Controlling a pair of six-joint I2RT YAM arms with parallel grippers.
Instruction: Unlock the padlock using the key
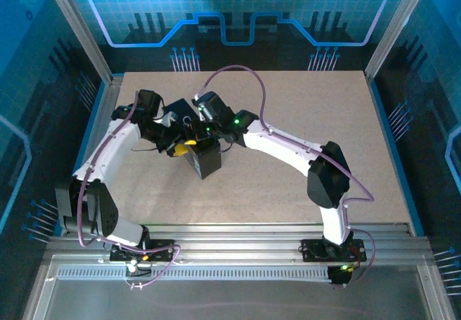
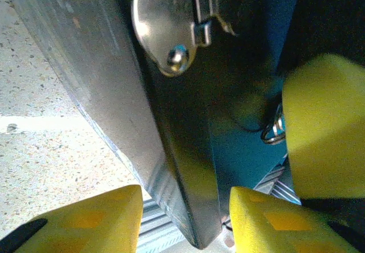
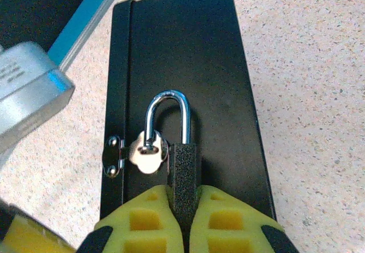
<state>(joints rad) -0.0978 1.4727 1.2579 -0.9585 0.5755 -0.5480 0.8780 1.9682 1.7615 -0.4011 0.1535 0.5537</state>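
The padlock (image 3: 183, 170) comes up off the hasp next in my right gripper, away from the box and down onto the bare tabletop. Its shackle stands open.
A black padlock (image 3: 183, 170) hangs by its silver shackle (image 3: 166, 113) through the hasp (image 3: 146, 153) of a black box (image 3: 222, 65). My right gripper (image 3: 182, 213) is shut on the padlock's body, a yellow finger on each side. My left gripper (image 2: 185, 207) has nothing (image 2: 188, 167) between its yellow fingers, which are open beside the box. A small metal ring (image 2: 274, 132) shows beside the right gripper's finger (image 2: 325, 127); the key itself is hidden. From above, both grippers (image 1: 175, 149) (image 1: 196, 134) meet at the box (image 1: 204, 160).
The box stands left of centre on the speckled tabletop (image 1: 310, 104). My left wrist's grey metal camera (image 3: 28, 88) sits close to the box's left side. Aluminium rails (image 1: 238, 241) run along the near edge, and frame posts stand at the corners.
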